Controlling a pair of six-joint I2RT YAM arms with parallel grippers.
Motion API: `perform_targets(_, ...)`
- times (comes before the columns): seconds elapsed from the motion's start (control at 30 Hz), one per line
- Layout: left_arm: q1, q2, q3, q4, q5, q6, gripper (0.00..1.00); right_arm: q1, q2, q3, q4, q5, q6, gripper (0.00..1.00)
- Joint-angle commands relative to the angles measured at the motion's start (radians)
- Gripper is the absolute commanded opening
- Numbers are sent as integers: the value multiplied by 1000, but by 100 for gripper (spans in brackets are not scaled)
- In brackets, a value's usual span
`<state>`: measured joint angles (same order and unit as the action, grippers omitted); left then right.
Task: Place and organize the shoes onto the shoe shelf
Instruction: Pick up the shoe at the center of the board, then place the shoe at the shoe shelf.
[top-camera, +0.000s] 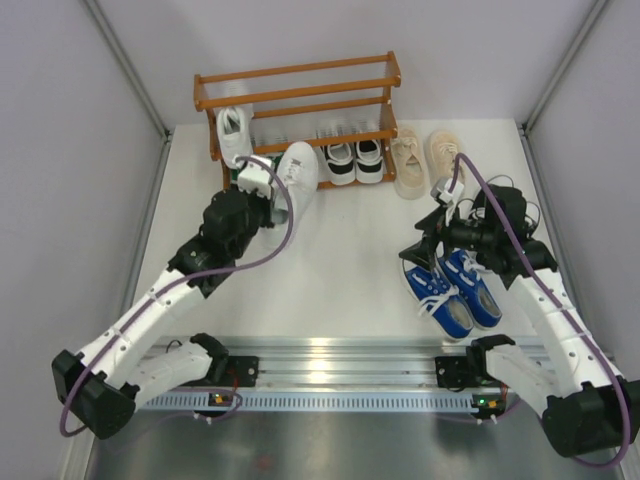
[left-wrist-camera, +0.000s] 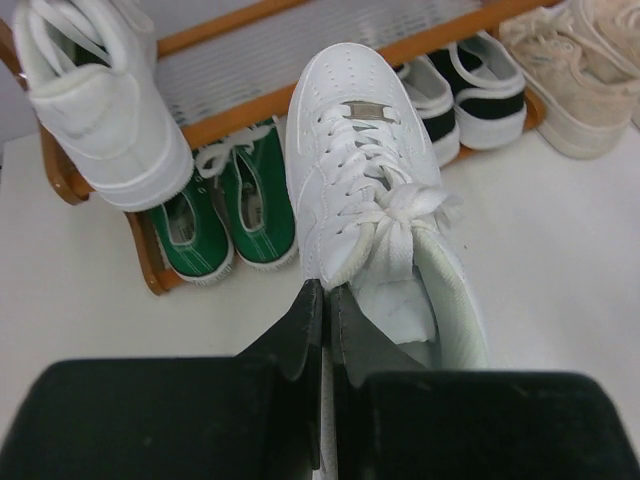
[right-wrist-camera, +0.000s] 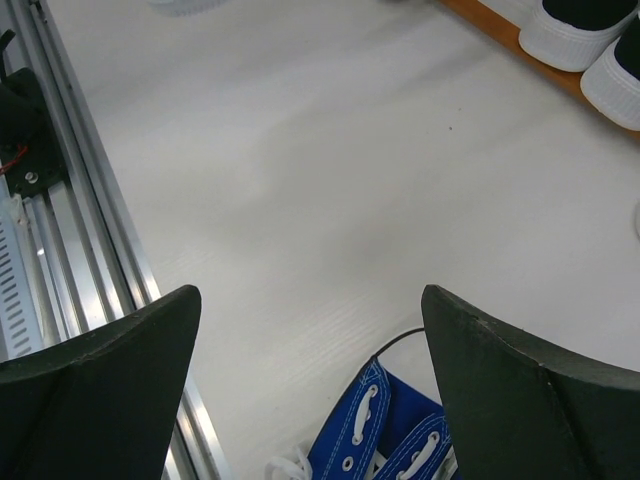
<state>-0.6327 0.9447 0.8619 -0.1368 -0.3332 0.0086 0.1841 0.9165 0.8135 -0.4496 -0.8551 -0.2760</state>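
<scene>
My left gripper pushes outward to the shoe shelf's middle level (top-camera: 272, 128) (left-wrist-camera: 228, 78) beside the other white shoe next. Then it turns the held shoe parallel to its mate and releases it.
My left gripper (left-wrist-camera: 327, 292) is shut on the inner side wall of a plain white shoe (left-wrist-camera: 350, 170), whose toe points at the shoe shelf (top-camera: 300, 95). The other white shoe (top-camera: 233, 135) lies tilted on the shelf's left side. A green pair (left-wrist-camera: 225, 215) and a black-and-white pair (top-camera: 352, 160) stand on the bottom tier. A beige pair (top-camera: 425, 160) stands on the table right of the shelf. My right gripper (right-wrist-camera: 310, 300) hangs open above the blue pair (top-camera: 455, 290), nothing between its fingers.
An aluminium rail (top-camera: 340, 360) runs along the near table edge between the arm bases. Grey walls with metal posts close in both sides. The left arm's purple cable (top-camera: 285, 230) loops over the table's middle.
</scene>
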Motion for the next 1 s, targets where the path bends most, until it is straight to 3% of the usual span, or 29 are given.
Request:
perform_targets(0.0, 105, 38, 146, 181, 121, -4, 0, -15, -19, 24, 37, -16, 3, 92)
perform_targets(0.47, 292, 373, 417, 262, 207, -65, 0, -25, -36, 24, 38, -22, 8, 92)
perform_targets(0.97, 341, 555, 557, 379, 188, -94, 0, -26, -30, 26, 38, -24, 8, 92)
